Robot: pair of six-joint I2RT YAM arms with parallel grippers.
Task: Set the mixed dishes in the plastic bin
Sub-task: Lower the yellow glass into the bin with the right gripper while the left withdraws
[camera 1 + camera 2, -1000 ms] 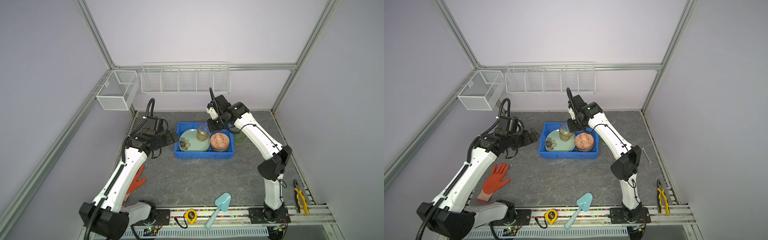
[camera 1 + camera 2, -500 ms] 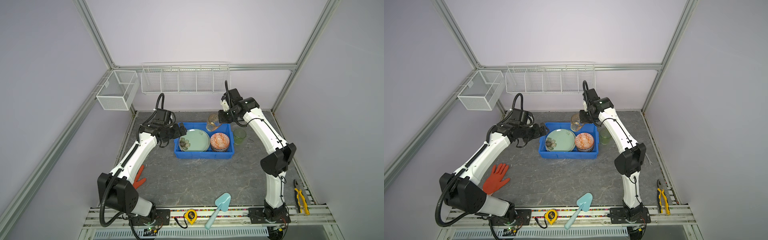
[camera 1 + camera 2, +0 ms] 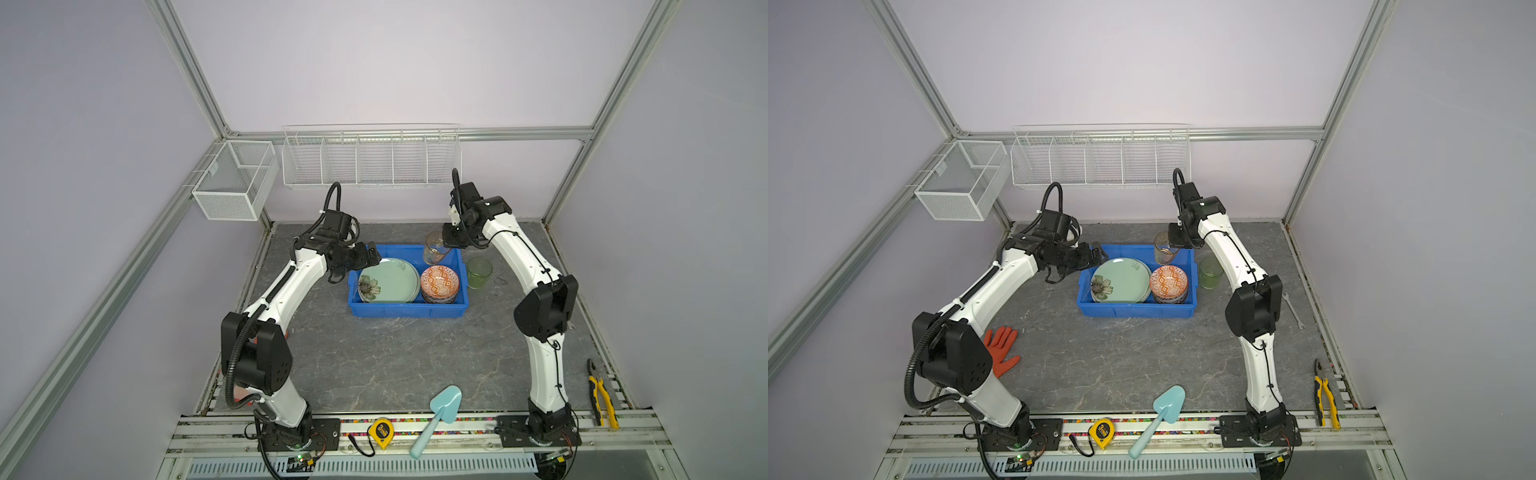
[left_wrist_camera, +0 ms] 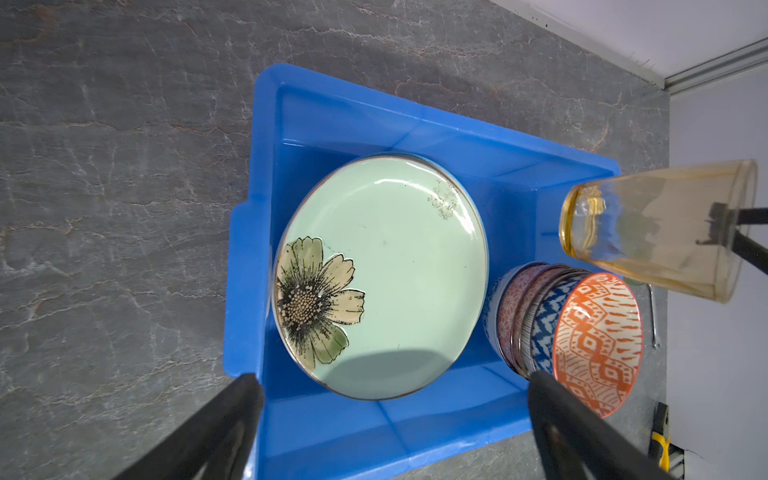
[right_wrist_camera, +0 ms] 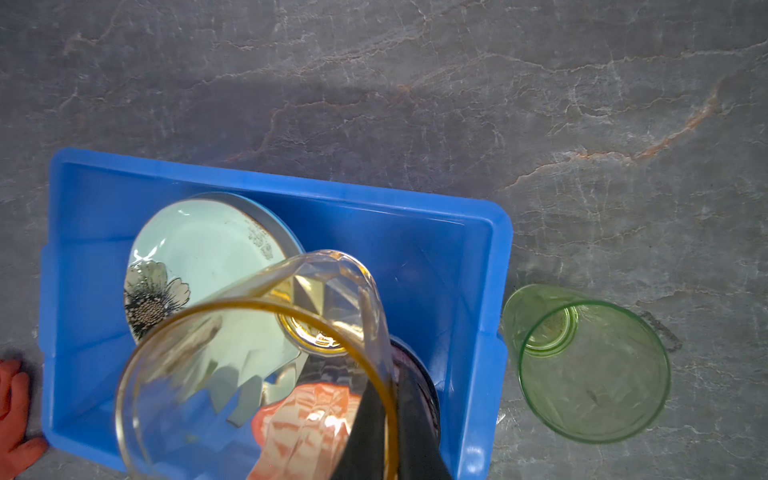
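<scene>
The bin's far corner beyond the bowls is empty below, so my right gripper will next lower the amber cup [image 3: 434,248] there and release the cup's rim.
The blue plastic bin [image 3: 409,311] sits mid-table and holds a mint green flower plate [image 3: 388,279] and a stack of patterned bowls [image 3: 439,283] with an orange one on top. My right gripper [image 3: 448,244] is shut on the rim of a translucent amber cup [image 3: 434,248], which hangs upright above the bin's back right corner. The right wrist view shows one finger inside that amber cup [image 5: 249,365] and one outside. A green cup [image 3: 479,272] stands on the table just right of the bin. My left gripper [image 3: 366,257] is open and empty at the bin's left back corner, above the plate [image 4: 382,270].
A teal scoop [image 3: 440,409] and a yellow tape measure [image 3: 381,432] lie at the front edge, with pliers [image 3: 600,395] at the front right. An orange glove [image 3: 1000,349] lies left, a wrench [image 3: 1292,309] right. White wire baskets [image 3: 370,158] hang on the back and left walls.
The right gripper carried the amber cup from above the plate back and right to the bin's back right corner. The left arm swung back and right, bringing its open gripper to the bin's left side.
</scene>
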